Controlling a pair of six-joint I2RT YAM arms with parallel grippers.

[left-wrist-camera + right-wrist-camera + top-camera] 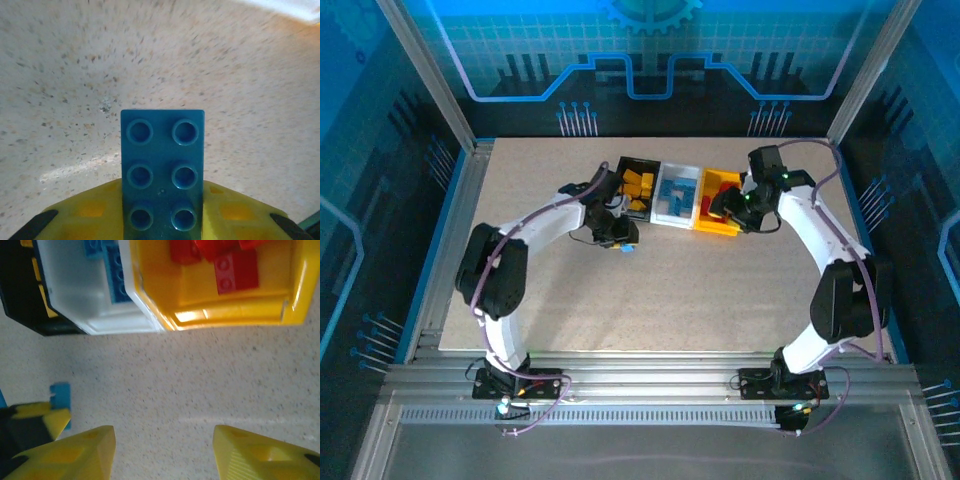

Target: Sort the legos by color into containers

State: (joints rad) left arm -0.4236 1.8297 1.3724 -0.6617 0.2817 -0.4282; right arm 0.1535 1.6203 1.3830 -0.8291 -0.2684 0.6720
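Note:
The left gripper lifts the blue brick next and carries it outward over the white bin (672,224) to release it there, because that bin holds the blue legos.
Three containers stand in a row at the back: a black bin (638,160) with orange-yellow legos (638,186), a white bin (672,224) with blue legos (675,195), and a yellow bin (715,230) with red legos (710,206). My left gripper (618,238) is shut on a blue brick (162,165) just above the table in front of the black bin, its yellow fingers (90,212) on either side. My right gripper (162,450) hangs open and empty over bare table at the front of the yellow bin (225,307). Red legos (236,270) lie inside that bin.
In the right wrist view the white bin (75,287) and black bin (20,305) sit left of the yellow one, and the held blue brick (61,395) shows at the left edge. The speckled table (650,300) stretches open toward the arm bases, ringed by metal frame posts.

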